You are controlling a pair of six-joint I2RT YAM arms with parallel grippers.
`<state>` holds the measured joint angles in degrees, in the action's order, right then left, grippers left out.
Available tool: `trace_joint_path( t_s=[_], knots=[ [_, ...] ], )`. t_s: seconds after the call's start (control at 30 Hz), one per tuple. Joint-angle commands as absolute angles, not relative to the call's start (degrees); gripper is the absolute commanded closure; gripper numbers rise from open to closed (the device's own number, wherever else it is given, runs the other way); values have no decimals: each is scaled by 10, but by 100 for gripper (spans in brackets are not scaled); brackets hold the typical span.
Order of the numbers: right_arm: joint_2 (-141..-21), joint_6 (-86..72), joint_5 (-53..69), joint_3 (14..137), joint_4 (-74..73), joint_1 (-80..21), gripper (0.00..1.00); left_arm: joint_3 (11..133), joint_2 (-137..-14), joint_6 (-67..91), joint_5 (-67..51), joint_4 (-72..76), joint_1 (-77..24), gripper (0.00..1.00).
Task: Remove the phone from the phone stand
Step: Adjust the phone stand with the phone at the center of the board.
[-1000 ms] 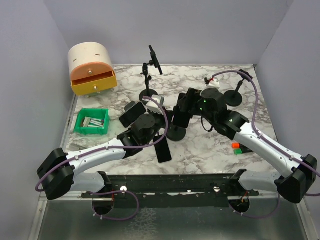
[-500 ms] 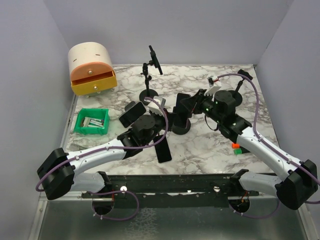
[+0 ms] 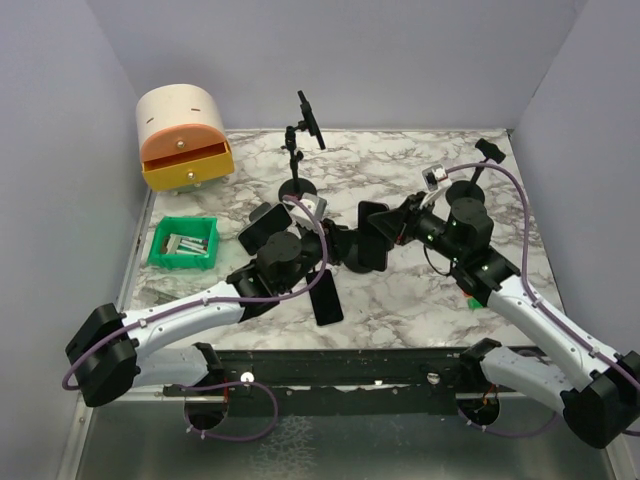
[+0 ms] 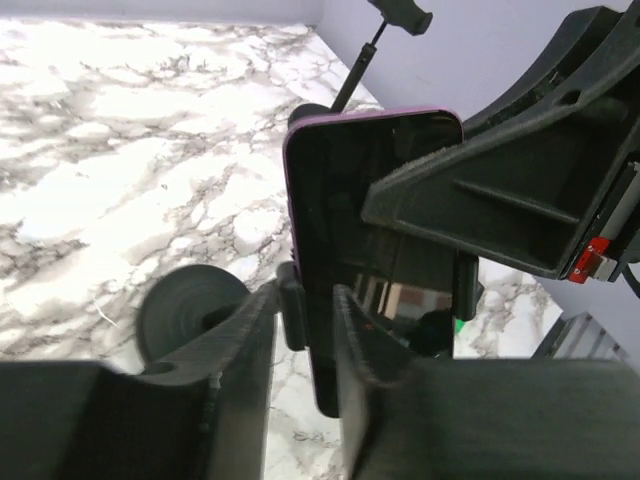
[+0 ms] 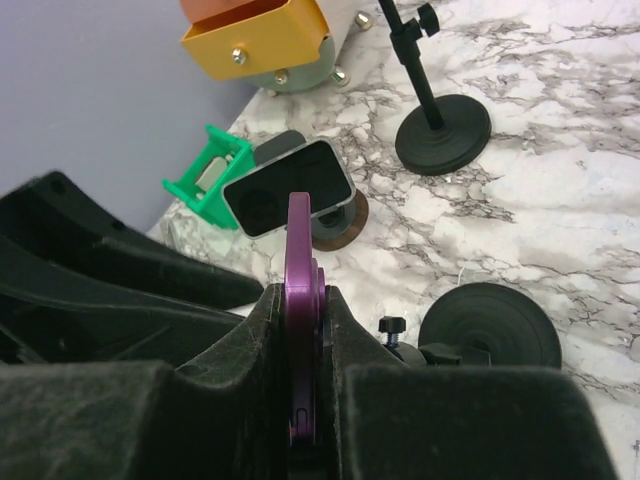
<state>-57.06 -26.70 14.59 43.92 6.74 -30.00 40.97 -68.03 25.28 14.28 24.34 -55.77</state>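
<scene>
Next, the right gripper pulls the purple phone back to bare marble (image 3: 386, 304) beside the flat phone and lets go of its edge, since clamp tabs hold it.
A purple phone (image 4: 375, 190) with a dark screen stands on edge. The black clamp tabs (image 4: 290, 305) of the phone stand sit on both of its side edges. My right gripper (image 5: 305, 290) is shut on the phone (image 5: 300, 300), pinching its thin purple edge; from above this gripper (image 3: 388, 230) is right of the phone (image 3: 372, 238). My left gripper (image 4: 305, 300) has its jaws a little apart around one clamp tab and the phone's lower corner. It (image 3: 335, 247) reaches in from the left. The stand's round black base (image 5: 490, 325) lies on the marble just below.
A second phone (image 3: 265, 225) leans on another stand to the left and a third (image 3: 326, 297) lies flat near the front. Empty stands (image 3: 297, 185) (image 3: 465, 192) rise at the back. A green bin (image 3: 183, 243), a yellow drawer box (image 3: 183, 140) and small blocks (image 3: 471, 294) stand around.
My right gripper has shut on the phone. My left gripper's jaws have parted slightly.
</scene>
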Motion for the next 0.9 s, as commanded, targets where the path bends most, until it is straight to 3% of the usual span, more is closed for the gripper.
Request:
trace_joint_path(
  t_s=[0.0, 0.2, 0.47, 0.67, 0.87],
  knots=[
    [-533, -231, 185, 436, 70, -294, 100, 397, -646, 253, 78, 254, -553, 56],
    [-480, -218, 236, 418, 65, -293, 100, 383, -632, 240, -48, 258, -544, 31],
    [-437, -241, 333, 411, 111, -292, 100, 380, -619, 213, -219, 286, -537, 24],
    [-438, -302, 398, 377, 216, -289, 100, 378, -621, 222, -273, 336, -534, 30],
    [-442, -383, 434, 314, 367, -281, 100, 378, -643, 245, -297, 380, -532, 54]
  ],
)
